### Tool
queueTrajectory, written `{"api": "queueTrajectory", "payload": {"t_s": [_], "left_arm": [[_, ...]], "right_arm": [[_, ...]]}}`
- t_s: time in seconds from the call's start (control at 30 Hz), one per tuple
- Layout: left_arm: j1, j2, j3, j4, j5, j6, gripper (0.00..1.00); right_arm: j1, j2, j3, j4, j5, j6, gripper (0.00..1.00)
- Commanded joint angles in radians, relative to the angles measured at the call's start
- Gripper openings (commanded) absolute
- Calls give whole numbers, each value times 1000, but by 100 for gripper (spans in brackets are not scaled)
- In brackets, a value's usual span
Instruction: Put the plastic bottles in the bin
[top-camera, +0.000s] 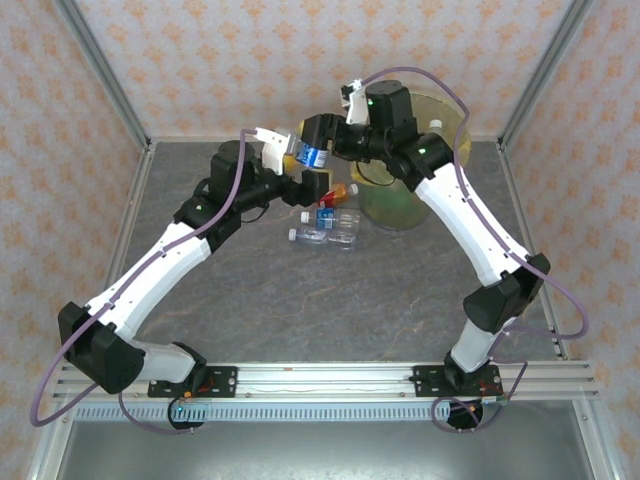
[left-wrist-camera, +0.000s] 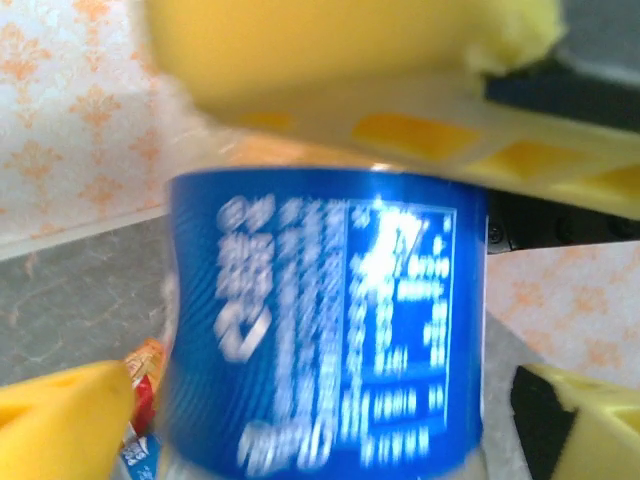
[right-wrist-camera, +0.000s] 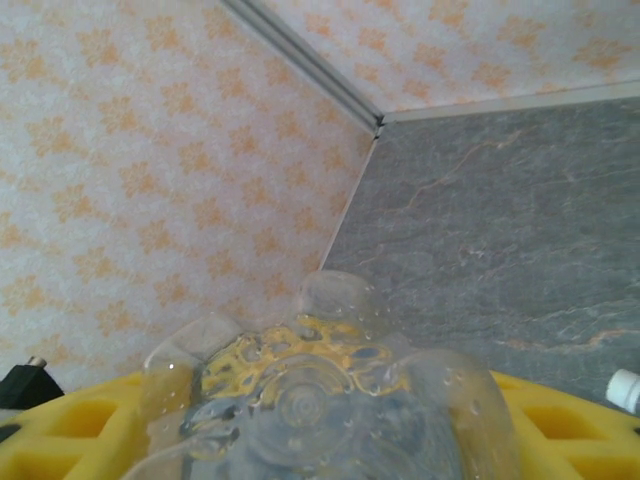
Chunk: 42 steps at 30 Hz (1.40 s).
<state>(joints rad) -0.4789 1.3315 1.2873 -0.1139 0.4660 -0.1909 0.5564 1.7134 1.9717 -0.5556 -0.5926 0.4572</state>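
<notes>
My right gripper holds the clear bottle and will next carry it over the yellow bucket's opening (top-camera: 435, 113) and let it go there, because my left gripper's fingers are spread around the bottle's label.
A clear bottle with a blue label (top-camera: 311, 156) hangs in the air left of the bin (top-camera: 395, 210), a round translucent yellow bucket. My right gripper (top-camera: 324, 146) is shut on it. In the right wrist view the bottle's clear base (right-wrist-camera: 320, 400) sits between the yellow fingers (right-wrist-camera: 60, 430). My left gripper (top-camera: 296, 163) is open around the same bottle. In the left wrist view the blurred blue label (left-wrist-camera: 325, 320) lies between its spread yellow fingertips (left-wrist-camera: 60, 425) without touching them. More bottles lie on the table below: a red-orange labelled one (top-camera: 340, 190), a blue-labelled one (top-camera: 326, 214) and a clear one (top-camera: 325, 237).
The grey table (top-camera: 300, 300) is fenced by patterned walls with metal corner posts (top-camera: 100, 70). Both arms meet above its far middle. A white bottle cap (right-wrist-camera: 625, 388) shows at the right edge of the right wrist view. The red-orange bottle (left-wrist-camera: 148, 370) peeks out beside the left fingertip.
</notes>
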Motion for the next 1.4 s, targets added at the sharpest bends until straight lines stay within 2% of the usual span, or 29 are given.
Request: {"api": "queueTrajectory", "payload": {"t_s": [0.0,0.23,0.3,0.47,0.53,0.7,0.9,1.03,1.17,1.23,1.3,1.37], "left_arm": [[-7,-53,-11,14,-93,-15,99],[2,-78,-40,25,-255,-75,99],[5,-78,-36,20,-262,-89,99],[6,-78,-36,27,-250,-121,99],[6,-83,-39,28,-248,-130,99],[6,-92,-28,-8,-253,-118,99],[6,-116,-36,-35,-271,-121,99],[6,-127,-38,-54,-269,-124,99],[6,-142,-45,-66,-286,-120,99],[7,-146,-48,-65,-291,-118,99],[7,-146,-46,-67,-291,-118,99],[6,-144,-43,-73,-291,-118,99]], "right_arm": [[-59,-90,-26,42,81,33,50],[-237,-270,-225,172,235,161,49],[-292,-325,-304,226,290,210,44],[-383,-391,-445,313,419,302,44],[-399,-386,-481,349,449,331,45],[-405,-339,-532,483,434,379,48],[-405,-258,-518,530,496,429,49],[-405,-181,-465,525,483,430,52],[-405,-96,-382,505,469,428,57],[-405,-55,-338,489,469,433,64],[-405,-6,-263,432,471,434,77],[-405,33,-188,358,474,422,95]]}}
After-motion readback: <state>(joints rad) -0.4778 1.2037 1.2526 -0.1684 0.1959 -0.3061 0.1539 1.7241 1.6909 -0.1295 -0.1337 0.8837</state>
